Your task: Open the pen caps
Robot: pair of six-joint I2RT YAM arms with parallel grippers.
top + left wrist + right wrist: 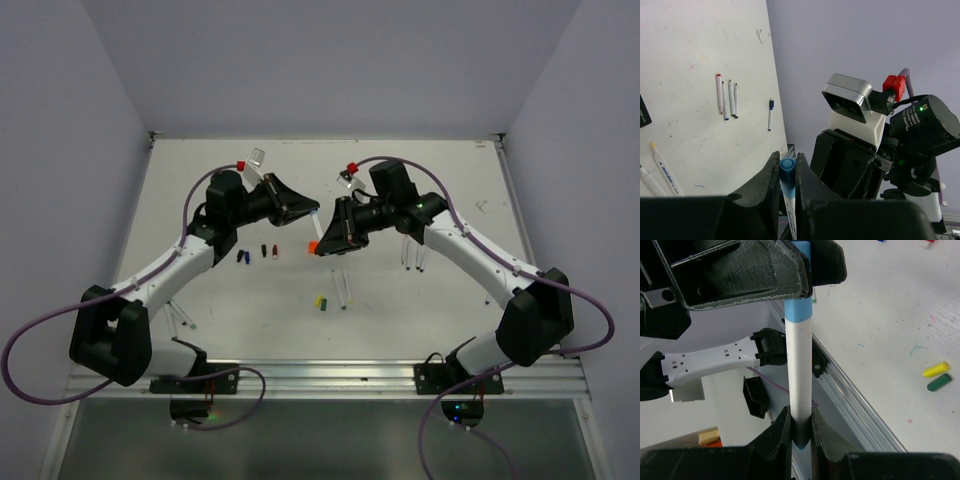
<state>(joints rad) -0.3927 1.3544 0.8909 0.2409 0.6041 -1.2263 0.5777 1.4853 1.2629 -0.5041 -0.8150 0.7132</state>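
I should next pull off the blue cap that my left gripper holds. Then I should move the cap down and back to the clear tabletop (310,307) beside the yellow cap and let go of it there.
A white-barrelled pen (799,370) is stretched between my two grippers above the middle of the table. My left gripper (787,166) is shut on its blue pen cap (787,172), which still sits on the barrel's end (799,310). My right gripper (801,424) is shut on the barrel's other end. From above, the left gripper (308,214) and right gripper (324,240) face each other almost tip to tip. Loose caps lie on the table: yellow (936,369), green (939,383), blue (242,256), black (264,250), red (274,250) and a chunkier orange one (312,246).
Several uncapped pens lie in a group to the right (410,255), others by the left arm (180,316), and two near the middle (343,287). The table's metal front rail (330,378) runs along the near edge.
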